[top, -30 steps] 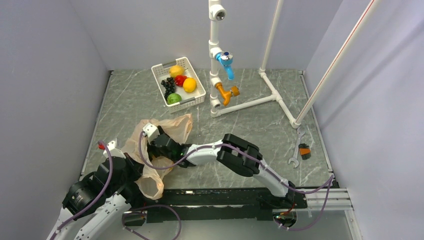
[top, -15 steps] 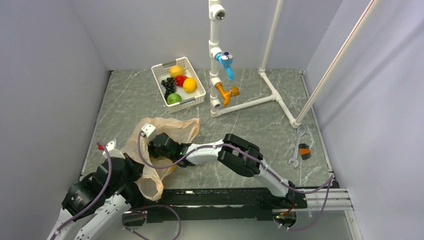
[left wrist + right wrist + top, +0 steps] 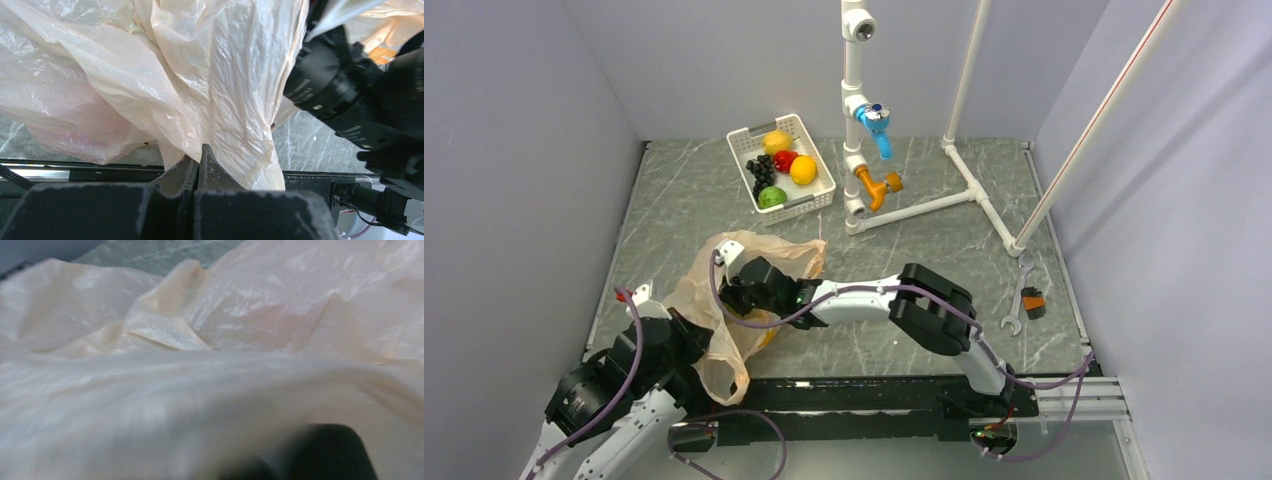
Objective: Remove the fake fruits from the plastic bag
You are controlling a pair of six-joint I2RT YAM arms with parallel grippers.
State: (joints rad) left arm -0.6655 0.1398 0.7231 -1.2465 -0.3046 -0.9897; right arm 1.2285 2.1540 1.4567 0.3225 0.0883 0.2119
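The gap beside the green fruit [image 3: 772,197] is empty, so my right gripper should next rise out of the bag [image 3: 692,290], move outward over the basket and release there.
The peach plastic bag [image 3: 692,290] lies crumpled at the near left of the table and fills the left wrist view [image 3: 150,75]. My left gripper [image 3: 200,152] is shut on a fold at its near edge. My right wrist [image 3: 762,285] reaches into the bag's mouth from the right; bag film hides its fingers, and the right wrist view shows film [image 3: 210,340], some table and a dark fingertip. A yellow fake fruit shows in the bag's mouth by my right gripper. A red apple [image 3: 785,160] and a round green fruit [image 3: 772,197] sit in the basket.
The white basket [image 3: 822,192] at the back also holds a lemon [image 3: 776,140], an orange fruit [image 3: 803,170] and black grapes [image 3: 761,172]. A white pipe frame [image 3: 854,150] with blue and orange valves stands behind. A wrench [image 3: 1016,298] lies at the right.
My right arm has shifted a little to the right with its wrist still in the bag. The bag's far flap has spread toward the right. The left arm has held still.
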